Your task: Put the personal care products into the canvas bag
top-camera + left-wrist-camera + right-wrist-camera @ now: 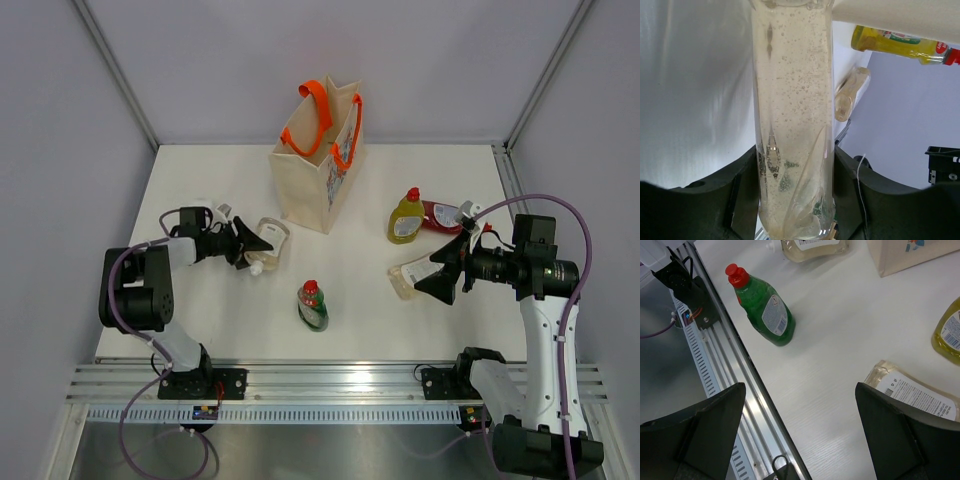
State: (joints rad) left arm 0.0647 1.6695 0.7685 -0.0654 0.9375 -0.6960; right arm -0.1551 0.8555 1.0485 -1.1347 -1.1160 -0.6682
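The left gripper rises next and carries the clear bottle outward over the bag's open top (322, 138) to release it. The bag's upright canvas side stands between bottle and opening.
The beige canvas bag (317, 165) with orange handles stands upright at the back middle. My left gripper (252, 246) is shut on a clear bottle of pale liquid (268, 243), which fills the left wrist view (792, 125) between both black fingers. My right gripper (437, 271) is open and empty, hovering beside a second clear bottle (410, 276) with a white label, also in the right wrist view (912, 392). The green bottle with red cap (312, 304) stands at the front middle (765, 310). The yellow-green bottle (406, 217) and the red bottle (441, 214) sit right of the bag.
An aluminium rail (330, 378) runs along the table's near edge and shows in the right wrist view (747, 390). Grey walls enclose the table on three sides. The bag's corner (912, 255) shows at the top right of the right wrist view.
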